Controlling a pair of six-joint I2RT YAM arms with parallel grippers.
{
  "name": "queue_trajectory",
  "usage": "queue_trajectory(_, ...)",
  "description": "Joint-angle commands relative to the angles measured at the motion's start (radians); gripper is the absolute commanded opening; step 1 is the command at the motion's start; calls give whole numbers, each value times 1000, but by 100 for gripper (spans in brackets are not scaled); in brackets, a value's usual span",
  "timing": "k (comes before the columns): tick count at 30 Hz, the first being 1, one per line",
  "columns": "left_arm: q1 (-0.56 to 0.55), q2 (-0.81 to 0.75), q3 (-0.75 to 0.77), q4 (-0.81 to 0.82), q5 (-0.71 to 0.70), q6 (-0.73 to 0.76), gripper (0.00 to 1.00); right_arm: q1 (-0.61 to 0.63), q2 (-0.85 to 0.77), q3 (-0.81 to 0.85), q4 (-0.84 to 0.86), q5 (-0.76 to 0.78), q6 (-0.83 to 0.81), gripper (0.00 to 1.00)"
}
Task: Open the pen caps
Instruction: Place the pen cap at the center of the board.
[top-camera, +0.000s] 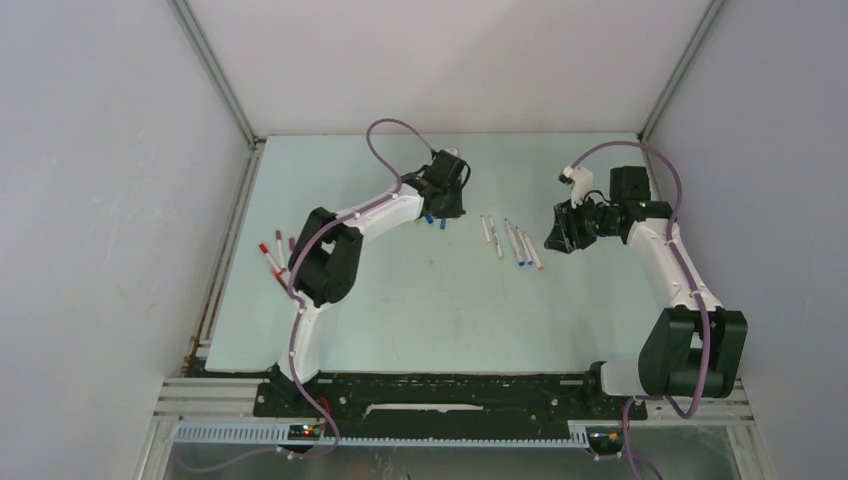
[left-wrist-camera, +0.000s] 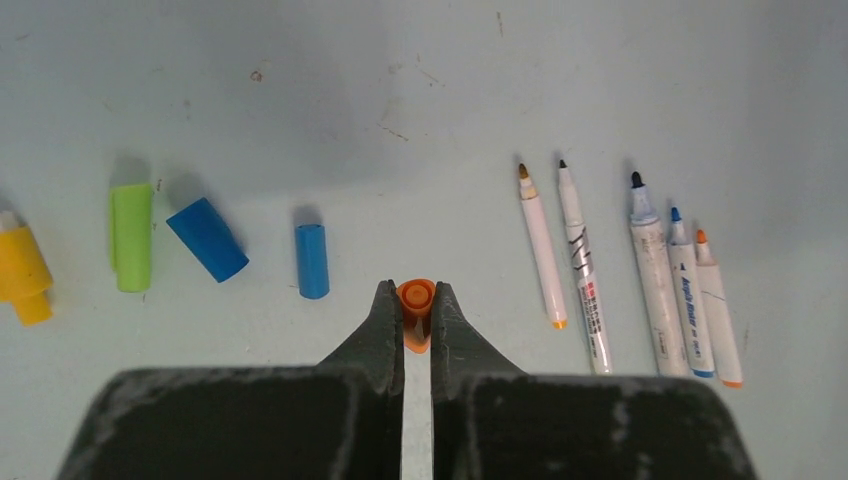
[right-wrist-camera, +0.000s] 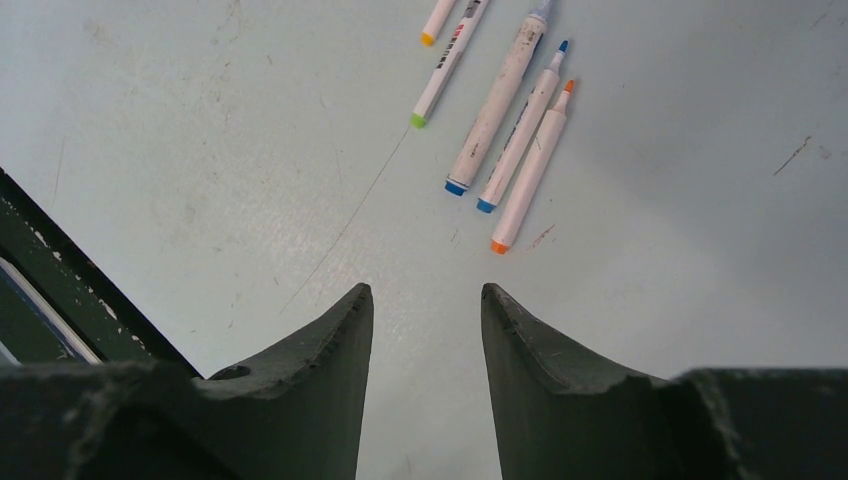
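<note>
The left gripper moves down toward the tabletop beside the small blue cap next and releases the orange pen cap (left-wrist-camera: 415, 312), since that bare spot lies below the gripper.
My left gripper (left-wrist-camera: 416, 300) is shut on an orange pen cap (left-wrist-camera: 415, 312), held just above the table; it also shows in the top view (top-camera: 447, 205). To its left lie loose caps: a small blue one (left-wrist-camera: 312, 260), a larger blue one (left-wrist-camera: 207, 239), a green one (left-wrist-camera: 131, 236) and a yellow one (left-wrist-camera: 22, 272). Several uncapped white pens (left-wrist-camera: 660, 285) lie in a row to the right, and in the top view (top-camera: 512, 240) between the arms. My right gripper (right-wrist-camera: 427, 295) is open and empty, hovering near the row's ends (right-wrist-camera: 500, 245).
Several capped pens, red and purple (top-camera: 276, 255), lie at the table's left edge beside the left arm's elbow. White walls enclose the table on three sides. The table's dark front edge shows as a dark bar at the lower left of the right wrist view (right-wrist-camera: 60, 290).
</note>
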Motion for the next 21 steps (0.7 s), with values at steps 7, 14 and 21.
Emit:
queue_trajectory(7, 9, 86, 110, -43, 16, 3, 5, -4, -28, 18, -1, -25, -21, 47)
queue_trajectory(14, 32, 123, 132, -51, 36, -20, 9, -11, -28, 19, -4, -38, -21, 47)
queue_trajectory(21, 42, 139, 147, -61, 68, -27, 16, -15, -29, 19, -6, -51, -22, 47)
